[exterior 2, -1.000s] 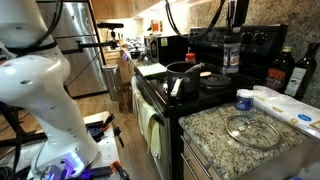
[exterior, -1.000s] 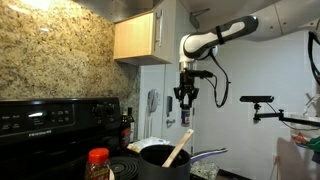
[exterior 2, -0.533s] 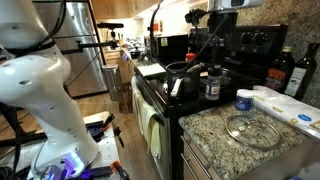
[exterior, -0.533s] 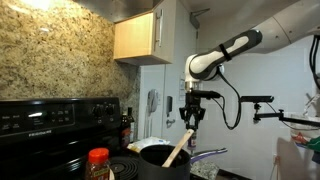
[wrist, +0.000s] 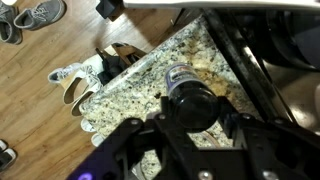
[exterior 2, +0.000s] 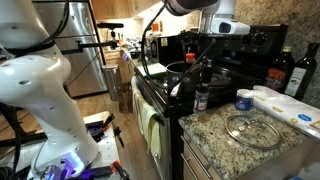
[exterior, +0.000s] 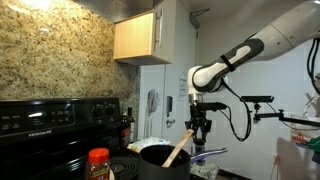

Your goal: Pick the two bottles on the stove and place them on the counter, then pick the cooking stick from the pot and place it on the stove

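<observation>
The base of the small dark bottle (exterior 2: 202,97) is still hanging above the bare granite beside the stove, so I should lower my gripper, put the bottle down there and let go of it.
My gripper (exterior 2: 203,78) is shut on a small dark bottle (exterior 2: 202,97) with a dark round top and holds it upright just above the granite counter (exterior 2: 215,135), next to the black stove (exterior 2: 160,88). In the wrist view the bottle's top (wrist: 195,100) sits between my fingers (wrist: 198,120), over the counter (wrist: 140,75). A red-capped bottle (exterior: 98,160) stands in the foreground of an exterior view. The dark pot (exterior: 160,155) holds the light wooden cooking stick (exterior: 178,148), which leans on its rim. My gripper (exterior: 201,128) hangs beside the pot.
On the counter lie a glass lid (exterior 2: 250,128), a white-lidded blue jar (exterior 2: 243,100) and a white plastic package. Two tall dark bottles (exterior 2: 282,70) stand at the wall. The counter's front edge drops to a wood floor with shoes (wrist: 80,85).
My gripper has carried the dark bottle down and forward to just above the counter. The pot and stick have not moved.
</observation>
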